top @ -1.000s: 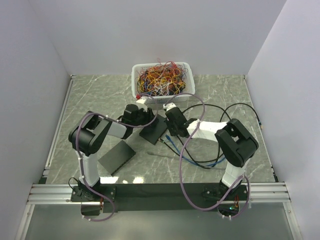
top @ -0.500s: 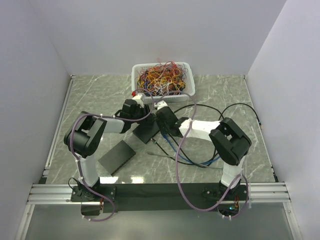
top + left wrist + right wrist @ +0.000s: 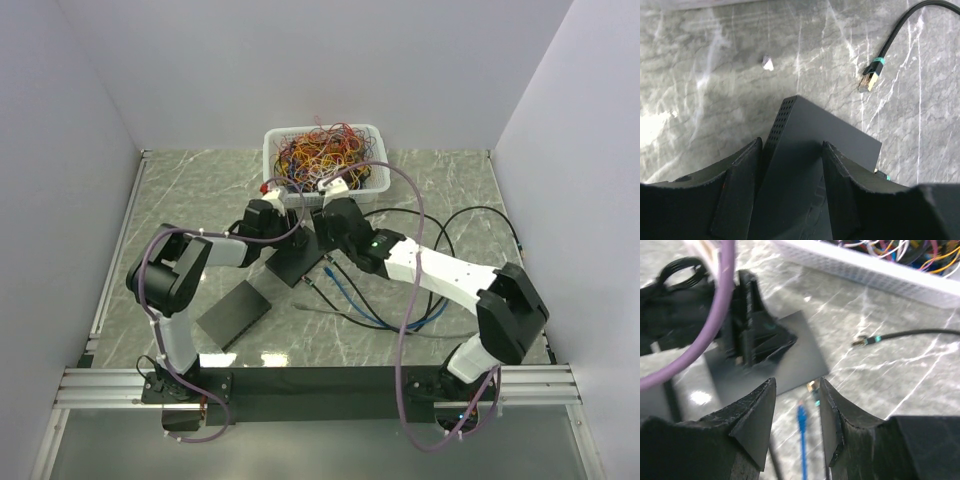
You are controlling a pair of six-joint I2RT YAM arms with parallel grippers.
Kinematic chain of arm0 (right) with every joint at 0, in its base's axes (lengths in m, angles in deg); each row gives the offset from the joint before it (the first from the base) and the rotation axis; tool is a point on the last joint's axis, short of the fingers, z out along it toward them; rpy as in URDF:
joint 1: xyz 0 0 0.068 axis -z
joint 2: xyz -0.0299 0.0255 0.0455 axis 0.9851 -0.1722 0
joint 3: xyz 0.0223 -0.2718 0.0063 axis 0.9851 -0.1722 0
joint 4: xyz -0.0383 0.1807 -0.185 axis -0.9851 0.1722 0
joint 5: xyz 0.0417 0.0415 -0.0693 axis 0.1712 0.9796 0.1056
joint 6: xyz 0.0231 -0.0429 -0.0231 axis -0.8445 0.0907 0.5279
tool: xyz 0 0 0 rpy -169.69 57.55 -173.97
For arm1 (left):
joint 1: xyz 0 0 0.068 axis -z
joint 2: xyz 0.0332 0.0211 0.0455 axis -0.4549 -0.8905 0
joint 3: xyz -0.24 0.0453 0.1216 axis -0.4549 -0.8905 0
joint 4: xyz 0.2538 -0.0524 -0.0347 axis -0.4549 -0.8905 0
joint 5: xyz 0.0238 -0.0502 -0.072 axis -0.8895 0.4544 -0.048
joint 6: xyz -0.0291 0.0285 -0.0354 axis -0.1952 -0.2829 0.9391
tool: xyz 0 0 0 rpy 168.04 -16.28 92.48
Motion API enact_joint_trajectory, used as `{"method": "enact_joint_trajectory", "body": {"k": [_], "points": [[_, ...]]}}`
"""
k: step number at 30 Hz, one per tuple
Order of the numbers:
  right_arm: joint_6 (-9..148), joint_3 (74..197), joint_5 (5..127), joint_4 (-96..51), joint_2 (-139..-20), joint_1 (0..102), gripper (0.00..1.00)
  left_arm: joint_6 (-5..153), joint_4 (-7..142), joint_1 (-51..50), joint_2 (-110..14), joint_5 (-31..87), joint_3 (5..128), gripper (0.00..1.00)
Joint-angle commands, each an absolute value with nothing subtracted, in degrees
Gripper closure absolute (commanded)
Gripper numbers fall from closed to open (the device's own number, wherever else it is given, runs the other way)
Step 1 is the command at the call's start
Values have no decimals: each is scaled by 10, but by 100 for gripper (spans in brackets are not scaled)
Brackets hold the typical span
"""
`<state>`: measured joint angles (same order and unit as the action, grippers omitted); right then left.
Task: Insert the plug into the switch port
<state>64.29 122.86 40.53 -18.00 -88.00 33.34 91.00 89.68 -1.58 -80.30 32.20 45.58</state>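
The blue plug [image 3: 801,414] lies loose, short of the switch's edge, so next my right gripper needs to lower, then pull back onto the blue cable just behind it.
The switch [image 3: 297,262] is a flat black box, and my left gripper [image 3: 277,240] is opening on its far-left end. In the left wrist view the jaws [image 3: 790,150] are opening on both sides of the switch [image 3: 810,150]. My right gripper [image 3: 797,390] is open and empty, hovering above the switch's [image 3: 785,357] right edge. A gold plug with a teal boot [image 3: 813,387] lies at that edge; I cannot tell whether it is seated. A blue plug [image 3: 801,414] lies just below it. Another gold-tipped black-cable plug [image 3: 869,80] lies loose further off, also in the right wrist view [image 3: 865,341].
A white basket [image 3: 372,185] full of tangled coloured wires stands behind the grippers. A second flat black box [image 3: 232,312] lies at the front left. Blue and black cables [image 3: 370,305] loop over the table to the right of the switch.
My right gripper has drawn back and up from the switch's edge, and its elbow has swung out to the right. The left gripper is letting go of the switch.
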Motion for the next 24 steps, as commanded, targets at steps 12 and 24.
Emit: {"method": "enact_joint_trajectory", "body": {"k": [12,24], "points": [[554,1135,447,-120,-903,313,55,911,846,-17,-754,269,371,39],[546,1119,441,-127,-946,299,63,917,848,-17,-723,260,347,41]]}}
